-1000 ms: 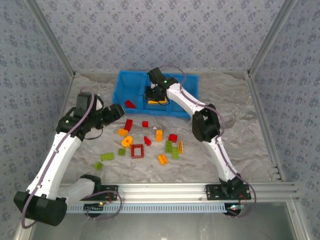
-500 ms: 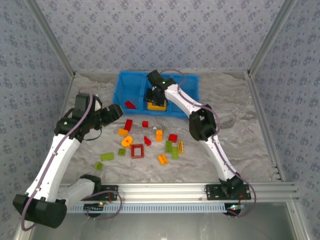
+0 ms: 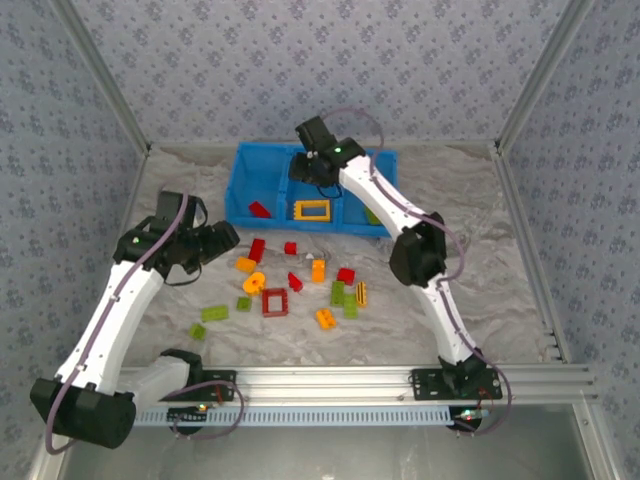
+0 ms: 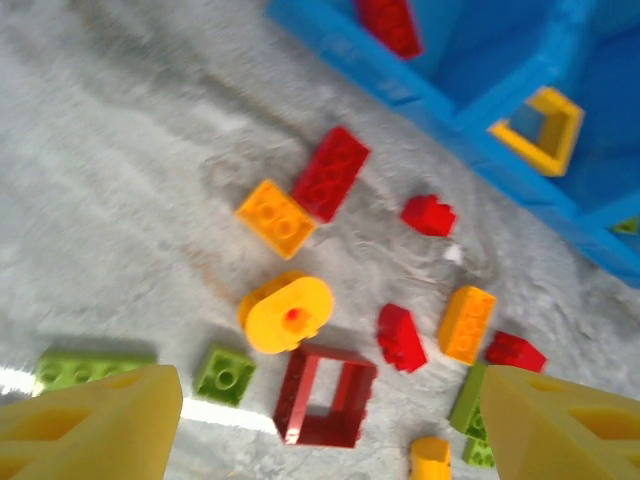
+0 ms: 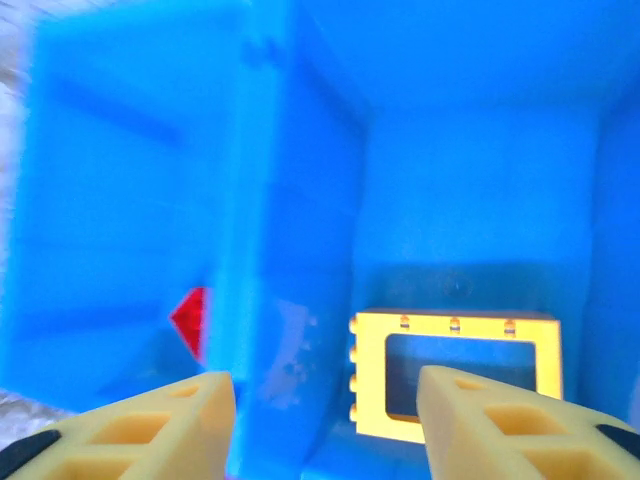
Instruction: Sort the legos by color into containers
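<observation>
The left gripper draws back and down next, turning its open fingers across the narrow width of the long green brick (image 3: pixel 214 313) (image 4: pixel 92 370), which lies below and nearer my base.
The containers are one blue bin (image 3: pixel 243 180) with three compartments at the back of the table. A yellow frame lego (image 3: pixel 313 210) lies flat in the middle compartment, and a red brick (image 3: pixel 260 209) lies in the left one. My right gripper (image 3: pixel 306 170) hovers open above the bin. In the right wrist view its jaws (image 5: pixel 325 425) are empty, standing over the divider wall (image 5: pixel 270 250) with the yellow frame (image 5: pixel 455 325) below. My left gripper (image 3: pixel 225 238) is open over the loose legos. A red frame (image 4: pixel 325 396) and a round yellow piece (image 4: pixel 286 313) lie below it.
Red, orange and green bricks lie scattered mid-table, from a green one (image 3: pixel 197 331) on the left to a striped yellow one (image 3: pixel 361 293) on the right. A green piece (image 4: pixel 625 225) shows in the bin's right compartment. Metal frame posts and patterned walls ring the table.
My right gripper has opened and let go of the yellow frame, which now lies in the middle compartment. The gripper has lifted away from it. My left gripper has drawn back slightly to the left.
</observation>
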